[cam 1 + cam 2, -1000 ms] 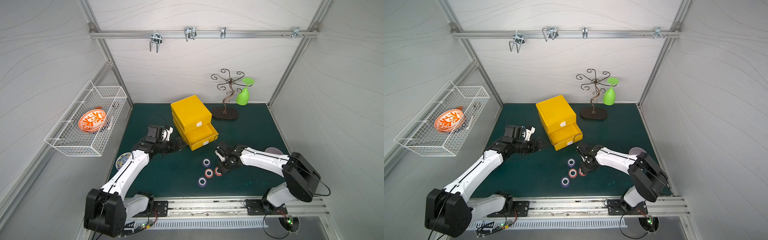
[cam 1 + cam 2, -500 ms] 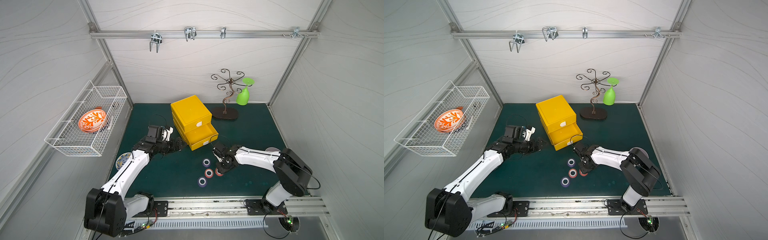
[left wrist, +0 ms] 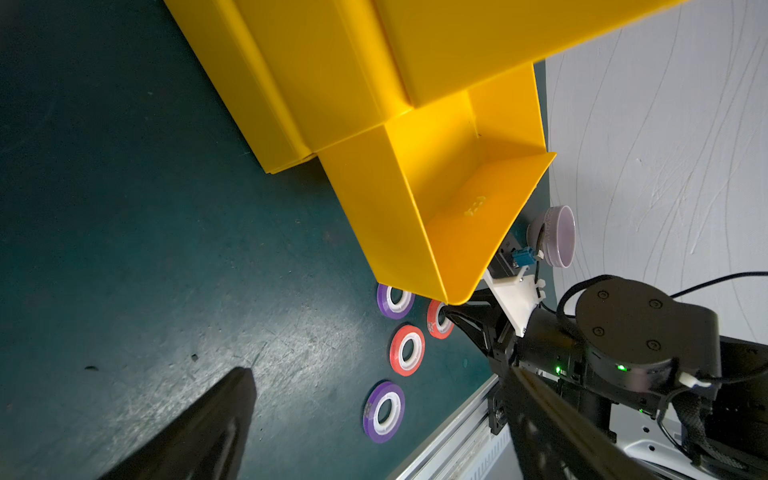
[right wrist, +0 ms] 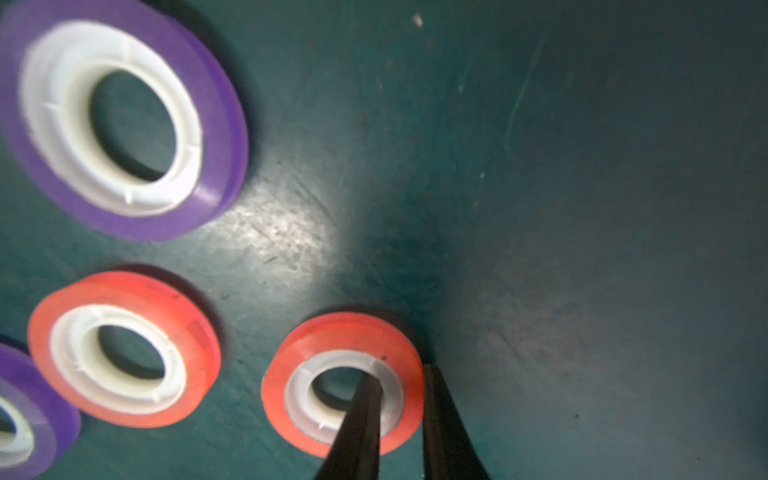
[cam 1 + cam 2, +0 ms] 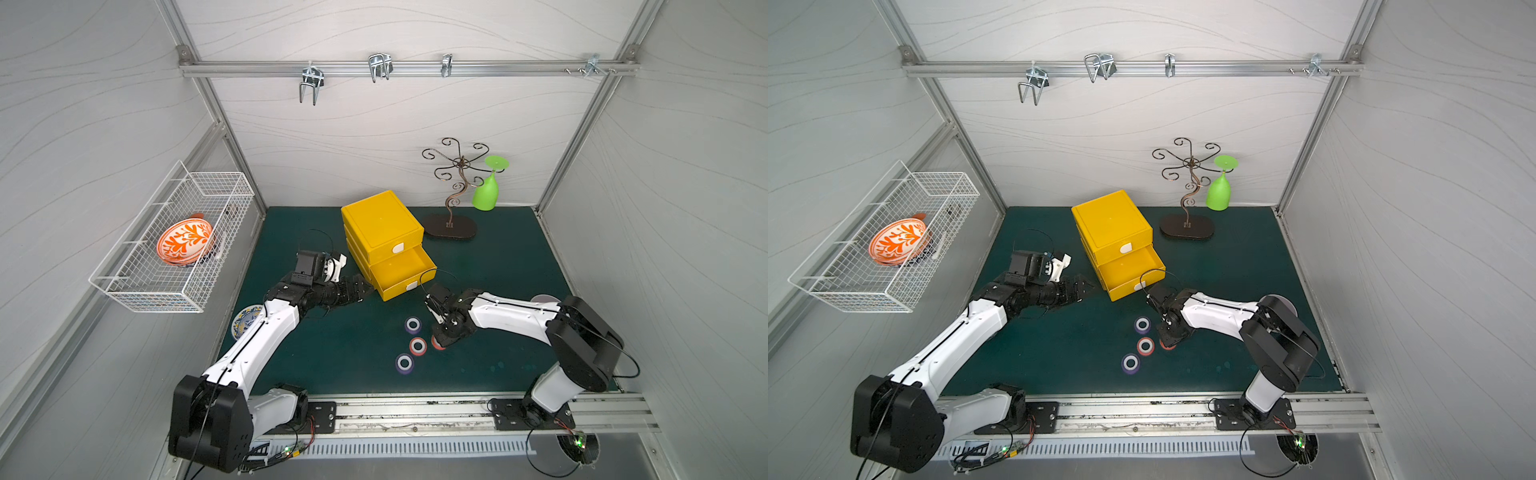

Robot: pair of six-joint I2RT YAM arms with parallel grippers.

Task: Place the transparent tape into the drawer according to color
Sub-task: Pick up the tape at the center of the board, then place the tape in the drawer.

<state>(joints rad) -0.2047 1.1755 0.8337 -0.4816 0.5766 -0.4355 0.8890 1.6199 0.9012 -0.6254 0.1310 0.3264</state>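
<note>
The drawer stands pulled out, so the robot's right gripper will next rise, move outward over the open drawer's bottom and go down to let go of the red tape roll.
The yellow box (image 5: 380,220) stands at the back middle of the green mat, with one lower drawer (image 5: 401,272) pulled open and nothing showing inside it. Several tape rolls lie in front of it: purple (image 5: 412,325), red (image 5: 417,345) and purple (image 5: 404,363). A second red tape roll (image 4: 324,332) lies on the mat under my right gripper (image 4: 399,372), which is shut on its wall, one finger in the white core and one outside. My left gripper (image 5: 361,289) stands open beside the open drawer's left side, holding nothing.
A wire basket (image 5: 137,286) with an orange patterned bowl hangs on the left wall. A blue patterned saucer (image 5: 245,322) lies under the left arm. A metal tree stand (image 5: 451,228) and a green glass (image 5: 486,193) are at the back right. A lilac bowl (image 5: 544,298) sits behind the right arm.
My right gripper's jaws have come together on the red roll's wall, and the right arm's elbow has swung. The left arm and the other rolls have not moved.
</note>
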